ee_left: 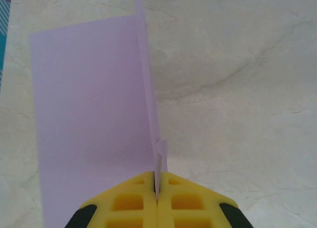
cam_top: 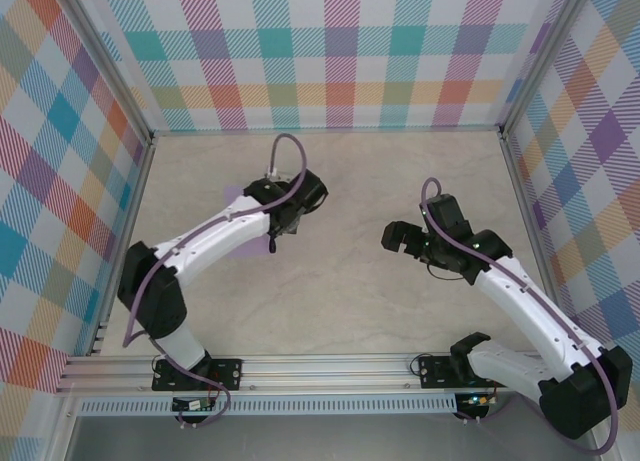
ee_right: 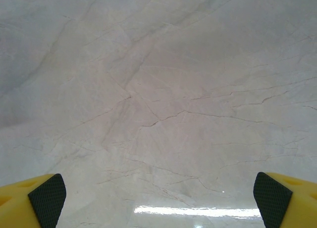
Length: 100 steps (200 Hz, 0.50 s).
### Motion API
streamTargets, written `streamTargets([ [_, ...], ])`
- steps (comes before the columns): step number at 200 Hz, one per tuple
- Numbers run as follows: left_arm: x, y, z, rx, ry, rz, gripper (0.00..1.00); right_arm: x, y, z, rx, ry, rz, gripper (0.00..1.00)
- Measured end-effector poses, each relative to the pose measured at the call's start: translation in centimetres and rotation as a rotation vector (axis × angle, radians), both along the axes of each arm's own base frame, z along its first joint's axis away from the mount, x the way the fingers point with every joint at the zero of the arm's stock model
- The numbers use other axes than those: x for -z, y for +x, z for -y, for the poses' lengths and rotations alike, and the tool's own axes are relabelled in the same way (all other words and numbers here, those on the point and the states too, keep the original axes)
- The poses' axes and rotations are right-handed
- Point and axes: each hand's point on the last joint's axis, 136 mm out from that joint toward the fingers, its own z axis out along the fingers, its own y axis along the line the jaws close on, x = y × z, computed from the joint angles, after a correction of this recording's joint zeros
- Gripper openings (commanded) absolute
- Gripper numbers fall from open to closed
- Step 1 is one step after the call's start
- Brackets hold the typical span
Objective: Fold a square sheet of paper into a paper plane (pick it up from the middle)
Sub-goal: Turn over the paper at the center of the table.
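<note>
The left gripper carries the paper's raised edge toward my open right gripper and slightly back next, and then releases it.
The lavender square sheet of paper (ee_left: pixel 91 114) lies with one half flat on the marble table and the other half lifted upright along a middle bend. My left gripper (ee_left: pixel 157 196) is shut on the raised edge, its yellow fingers (ee_left: pixel 129 203) pressed together with the paper between them. From above, a small lavender patch of the paper (cam_top: pixel 238 196) peeks out beside the left gripper (cam_top: pixel 280 226), mostly hidden by the arm. My right gripper (cam_top: pixel 395 238) hovers open over bare table to the right; its black-padded fingertips (ee_right: pixel 47 198) stand far apart with nothing between them.
The beige marble tabletop (cam_top: pixel 340 291) is ringed by checked fabric walls (cam_top: pixel 330 51) on aluminium posts. An aluminium rail (cam_top: pixel 330 366) with the arm bases runs along the near edge. Bare table separates the two grippers.
</note>
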Motion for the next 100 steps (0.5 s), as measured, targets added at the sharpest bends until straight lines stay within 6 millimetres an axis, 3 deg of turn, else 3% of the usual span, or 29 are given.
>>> streamTargets([
  [56, 8.5, -0.5, 3.8, 0.049, 0.232, -0.088, 0.03, 2.9, -0.3, 0.7, 0.017, -0.062, -0.07, 1.0],
  [100, 12.3, -2.1, 8.0, 0.106, 0.205, -0.139, 0.04, 3.8, -0.3, 2.3, 0.096, -0.121, -0.073, 1.0],
])
